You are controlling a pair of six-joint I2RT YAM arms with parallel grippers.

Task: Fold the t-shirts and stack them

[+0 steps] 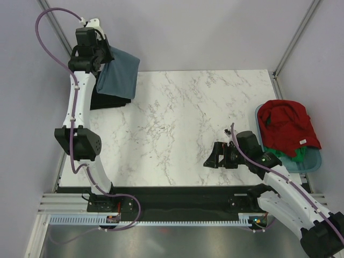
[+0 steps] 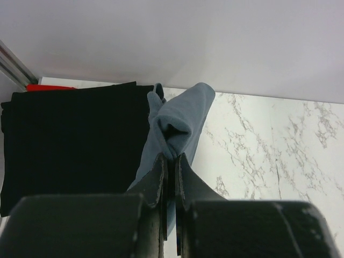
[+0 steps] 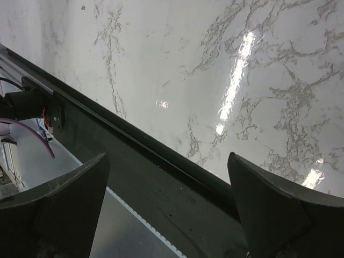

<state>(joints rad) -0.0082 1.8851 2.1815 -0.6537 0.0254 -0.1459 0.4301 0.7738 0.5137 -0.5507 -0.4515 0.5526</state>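
Note:
The folded black t-shirt (image 1: 107, 100) (image 2: 72, 142) lies below my left gripper, toward the left in its wrist view, so my left gripper needs to go down that way and release the slate blue-grey t-shirt.
My left gripper (image 1: 106, 51) is raised at the far left corner and is shut on the slate blue-grey t-shirt (image 1: 119, 75), which hangs folded from it. In the left wrist view the cloth (image 2: 177, 121) bunches between my closed fingers (image 2: 171, 161). Under it lies the folded black t-shirt (image 1: 107, 100), also in the left wrist view (image 2: 70, 140), with a sliver of red cloth (image 2: 48, 87) behind it. The red t-shirt (image 1: 285, 126) lies crumpled over the green t-shirt (image 1: 293, 156) in the tub. My right gripper (image 1: 214, 156) is open and empty above the table's near right part.
The pale blue plastic tub (image 1: 316, 161) sits at the table's right edge. The white marble table (image 1: 183, 123) spans the middle. A black rail (image 3: 161, 177) runs along the near edge under my right gripper. Metal frame posts (image 1: 293, 40) stand at the back corners.

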